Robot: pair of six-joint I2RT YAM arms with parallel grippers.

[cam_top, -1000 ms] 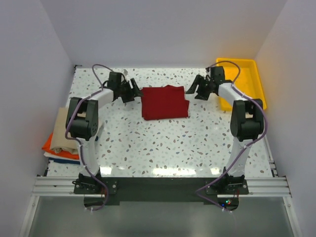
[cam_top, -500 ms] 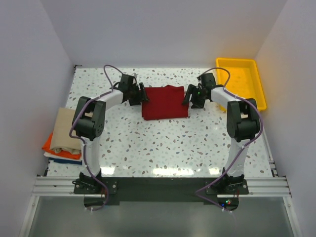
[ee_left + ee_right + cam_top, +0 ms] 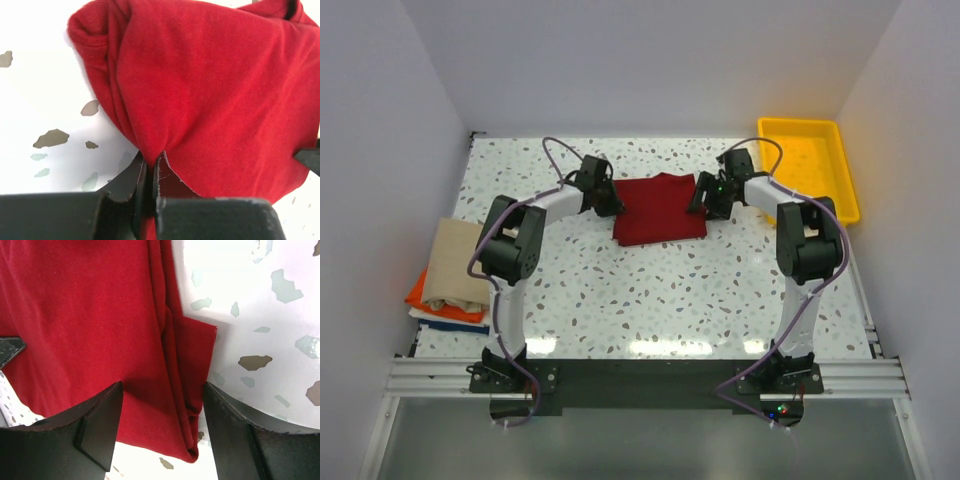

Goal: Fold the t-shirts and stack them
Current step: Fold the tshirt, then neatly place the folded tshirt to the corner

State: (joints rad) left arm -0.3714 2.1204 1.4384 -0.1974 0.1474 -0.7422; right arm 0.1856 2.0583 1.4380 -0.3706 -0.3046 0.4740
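Observation:
The red t-shirt is already folded square. My left gripper needs to lift it next, carry it to the left in the top view and release it on top of the tan t-shirt.
A dark red t-shirt, folded into a rough square, lies on the speckled table between the two arms. My left gripper is shut on the shirt's left edge; in the left wrist view the red cloth is pinched between the two black fingers. My right gripper stands open over the shirt's right edge, its fingers straddling the folded hem of the red shirt with a wide gap. A stack of folded t-shirts, tan on top over orange and blue, lies at the table's left edge.
A yellow plastic tray stands at the back right corner. White walls close the table in on three sides. The near half of the speckled table has nothing on it but the arm bases and the stack of folded t-shirts.
Both grippers came inward to the red shirt's side edges. The left gripper closed on the left edge. The shirt shifted slightly to the right.

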